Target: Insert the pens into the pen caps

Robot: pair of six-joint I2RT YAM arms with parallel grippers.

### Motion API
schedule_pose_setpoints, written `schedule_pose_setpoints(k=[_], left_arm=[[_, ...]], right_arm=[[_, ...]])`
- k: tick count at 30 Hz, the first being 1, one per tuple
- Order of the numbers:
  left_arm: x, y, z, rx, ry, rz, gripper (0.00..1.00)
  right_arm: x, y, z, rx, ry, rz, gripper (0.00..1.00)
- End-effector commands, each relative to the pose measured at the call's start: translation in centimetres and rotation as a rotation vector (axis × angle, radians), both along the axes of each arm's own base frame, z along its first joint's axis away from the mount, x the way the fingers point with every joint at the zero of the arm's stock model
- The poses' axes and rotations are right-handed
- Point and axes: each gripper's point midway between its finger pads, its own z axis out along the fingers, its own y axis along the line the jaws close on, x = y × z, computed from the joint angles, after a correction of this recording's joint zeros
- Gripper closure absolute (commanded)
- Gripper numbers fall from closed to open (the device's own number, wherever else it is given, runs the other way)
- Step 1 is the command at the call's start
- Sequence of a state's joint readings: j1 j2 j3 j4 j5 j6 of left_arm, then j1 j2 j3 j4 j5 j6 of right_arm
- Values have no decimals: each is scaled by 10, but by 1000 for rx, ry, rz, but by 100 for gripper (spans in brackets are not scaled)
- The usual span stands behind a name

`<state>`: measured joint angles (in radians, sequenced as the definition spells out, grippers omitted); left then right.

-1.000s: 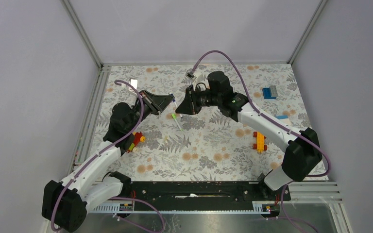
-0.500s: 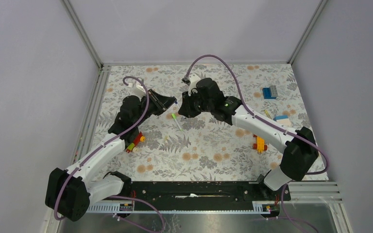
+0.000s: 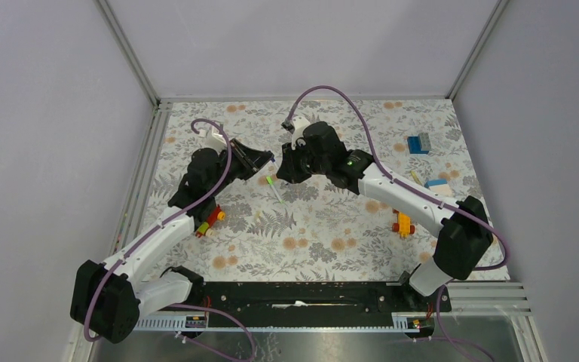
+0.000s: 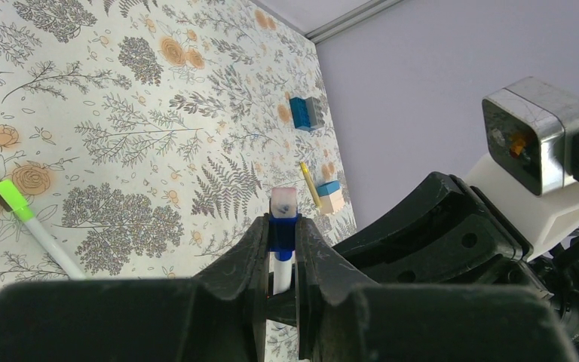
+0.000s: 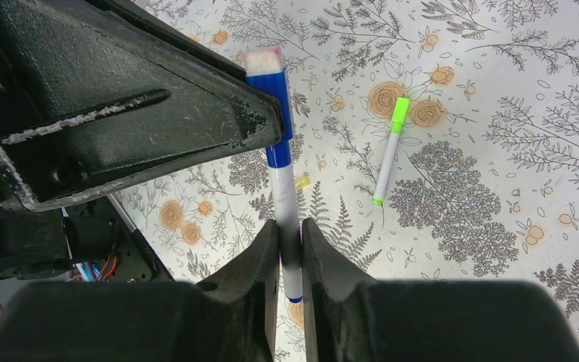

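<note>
The right gripper draws away from my left gripper and lowers to the mat [image 3: 293,191] [image 5: 426,172] beside the green-capped pen next, since the right gripper's pen already sits capped.
My left gripper [image 3: 269,160] is shut on the dark blue pen cap [image 4: 283,228] and holds it above the mat. My right gripper [image 3: 281,163] is shut on a white pen [image 5: 286,219] whose blue end sits in that cap [image 5: 269,94]. The two grippers meet tip to tip at the mat's back middle; each also shows in its own wrist view, left [image 4: 283,226] and right [image 5: 290,230]. A white pen with the bright green cap [image 3: 275,187] lies on the mat just below them [image 5: 388,151]. A tan pen [image 3: 416,178] lies at the right.
A red-yellow-green brick [image 3: 209,220] lies under the left arm. An orange-yellow brick [image 3: 402,220], a blue-and-white brick [image 3: 437,182] and a blue brick [image 3: 419,142] lie on the right. A small yellowish bit [image 3: 258,215] lies mid-mat.
Over the last second both arms moved down a little, with the grippers still holding the pen between them. In the last half second almost nothing moved.
</note>
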<state>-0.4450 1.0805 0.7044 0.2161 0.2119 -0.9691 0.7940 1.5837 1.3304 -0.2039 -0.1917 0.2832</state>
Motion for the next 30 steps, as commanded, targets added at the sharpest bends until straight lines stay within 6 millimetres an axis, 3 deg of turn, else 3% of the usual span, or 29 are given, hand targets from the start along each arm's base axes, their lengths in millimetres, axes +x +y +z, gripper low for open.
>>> schedule_pose_setpoints(k=[1,8,12,17,24,30], left_arm=[[-46,-31,-20,19,139,-222,93],[-29,-27,12,3,68,-154,56],[-27,-21,39,-22,-6,-115,24],[-30,-6,49,18,-55,-61,2],[-43,32,36,217,-27,44,1],[-57,77,31,401,-23,161,1]], right_arm=[[65,-5,93,199,-287,-214,100],[54,-25,56,138,-236,-253,100],[42,-40,30,98,-200,-278,100],[36,-55,-2,62,-131,-344,100],[40,-56,-34,84,14,-483,100],[46,-38,-65,65,118,-492,100]])
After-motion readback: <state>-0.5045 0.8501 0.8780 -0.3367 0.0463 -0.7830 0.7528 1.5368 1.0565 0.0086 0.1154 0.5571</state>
